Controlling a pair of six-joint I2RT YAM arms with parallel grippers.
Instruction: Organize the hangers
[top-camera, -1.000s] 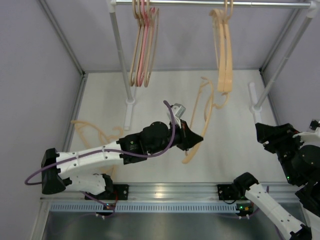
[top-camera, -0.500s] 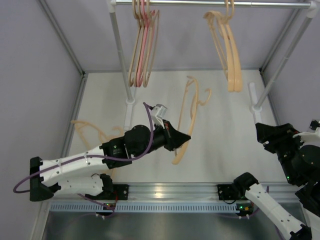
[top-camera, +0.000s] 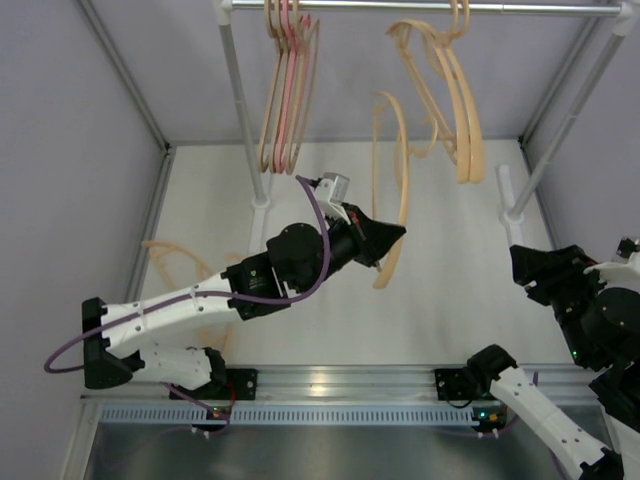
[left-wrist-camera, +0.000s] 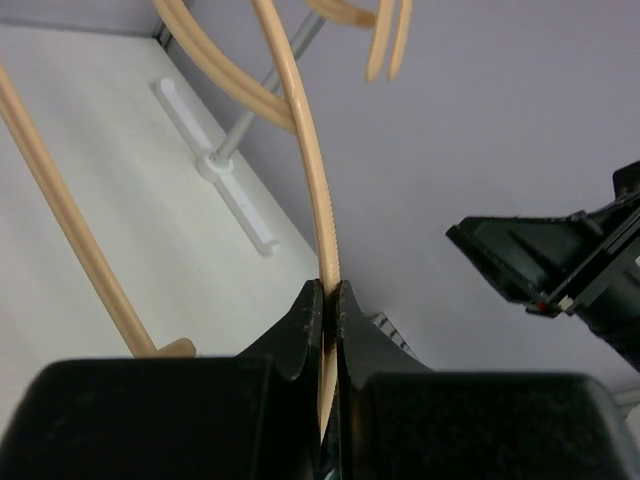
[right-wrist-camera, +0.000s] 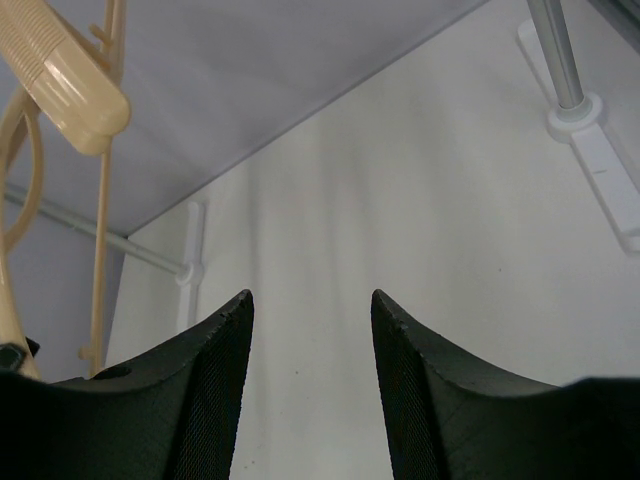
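The robot's left gripper will next carry the peach-tan hanger outward, up and slightly to the right in the top view, and let it go, because the bar (top-camera: 400, 6) beside the peach set of hangers lies outward.
My left gripper (top-camera: 393, 236) is shut on the thin arm of a peach-tan hanger (top-camera: 403, 170), holding it upright in the air just below the rail (top-camera: 400, 6). In the left wrist view the jaws (left-wrist-camera: 330, 291) pinch that hanger (left-wrist-camera: 305, 150) flat between them. A beige and pink set of hangers (top-camera: 286, 90) is hooked on the rail's left part, and a peach set (top-camera: 458, 100) on its right part. Other hangers (top-camera: 178, 262) lie on the table at the left. My right gripper (right-wrist-camera: 311, 300) stands open over bare table, holding nothing, and sits at the right edge (top-camera: 545, 272).
The rail rests on two metal poles (top-camera: 241, 110) (top-camera: 572, 110) with white feet (top-camera: 510, 195) on the table. Grey walls close in on both sides and the back. A metal strip (top-camera: 330, 385) runs along the near edge by the arm bases.
My left arm has raised the held hanger a little further up toward the rail. The near ends of the peach hangers on the right have swung to the right. The right arm has stayed still.
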